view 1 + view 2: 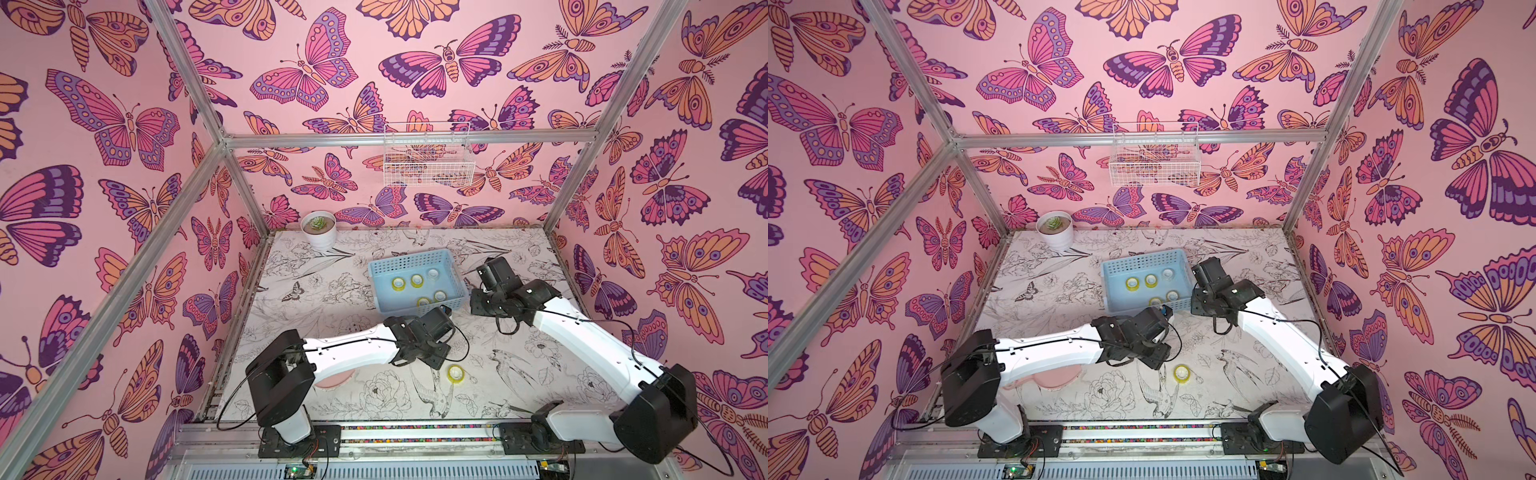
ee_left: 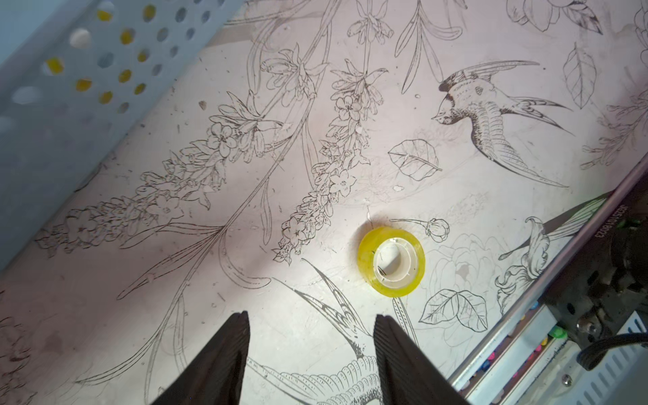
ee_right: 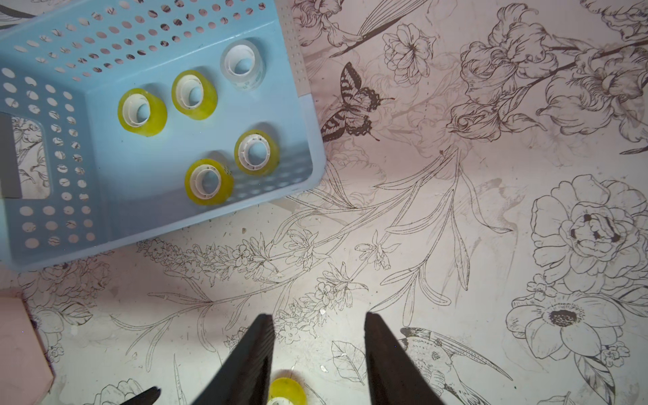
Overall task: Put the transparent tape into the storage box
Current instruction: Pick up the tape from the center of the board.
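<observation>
My left gripper is open, and the loose yellow roll lies flat below its fingers. It should move down onto the basket side [image 1: 453, 367] [image 2: 367, 260] of the roll, with one finger going into the roll's hole.
The storage box is a light blue perforated basket [image 1: 409, 259] [image 1: 1144, 259] on the table's far middle. Several yellow tape rolls [image 3: 142, 112] and a colourless one [image 3: 242, 65] lie flat on its base [image 3: 140, 189]. One more yellow transparent tape roll [image 1: 456, 372] [image 1: 1181, 372] [image 2: 391, 261] lies flat on the table nearer the front. My left gripper [image 2: 311, 317] hangs open above the table just short of that roll, with nothing between its fingers. My right gripper [image 3: 319, 317] is open and empty beside the basket, and the loose roll [image 3: 287, 391] shows between its fingers lower down.
A white pot with a succulent [image 1: 318, 230] stands at the back left. A white wire basket [image 1: 428, 160] hangs on the back wall. A pink object [image 1: 332, 380] lies partly under the left arm. The metal front rail [image 2: 519, 333] runs close to the loose roll.
</observation>
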### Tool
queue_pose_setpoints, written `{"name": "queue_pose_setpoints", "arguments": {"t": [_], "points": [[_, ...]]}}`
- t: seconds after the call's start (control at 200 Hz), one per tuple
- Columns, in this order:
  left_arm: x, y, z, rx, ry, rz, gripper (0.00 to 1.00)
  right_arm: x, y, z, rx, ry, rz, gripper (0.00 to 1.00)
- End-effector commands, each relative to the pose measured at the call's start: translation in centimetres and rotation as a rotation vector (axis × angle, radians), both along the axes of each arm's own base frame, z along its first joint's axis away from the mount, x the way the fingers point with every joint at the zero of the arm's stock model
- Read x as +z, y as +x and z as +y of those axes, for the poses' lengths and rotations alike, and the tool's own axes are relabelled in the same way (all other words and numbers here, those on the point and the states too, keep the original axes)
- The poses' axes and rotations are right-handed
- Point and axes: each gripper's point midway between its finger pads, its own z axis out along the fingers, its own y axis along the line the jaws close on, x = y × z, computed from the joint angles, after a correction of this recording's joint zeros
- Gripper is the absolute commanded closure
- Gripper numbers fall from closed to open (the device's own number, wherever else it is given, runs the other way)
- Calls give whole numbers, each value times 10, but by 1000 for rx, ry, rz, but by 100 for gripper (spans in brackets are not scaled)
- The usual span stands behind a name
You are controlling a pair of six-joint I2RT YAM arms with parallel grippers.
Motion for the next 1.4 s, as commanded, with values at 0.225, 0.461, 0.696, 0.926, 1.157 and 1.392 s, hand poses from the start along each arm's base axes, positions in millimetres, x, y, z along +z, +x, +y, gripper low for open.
{"name": "queue_pose_setpoints", "arguments": {"t": [0.225,0.461,0.696,0.926,1.157,1.392], "points": [[-26,-10,-28,-40,-28,20,38,0,-21,-9,-18,38,15,52],[-46,-19,-37,-66,-6,45,38,2,-28,-16,-24,33,10,52],[-54,-28,-43,-87,12,49,38,1,-33,-17,-24,41,17,52],[-67,-29,-41,-69,31,64,40,2,-36,-19,-27,41,17,52],[-74,-28,-45,-68,42,71,47,2,-37,-20,-26,41,19,53],[-78,-27,-46,-66,47,72,74,2,-37,-20,-24,38,18,53]]}}
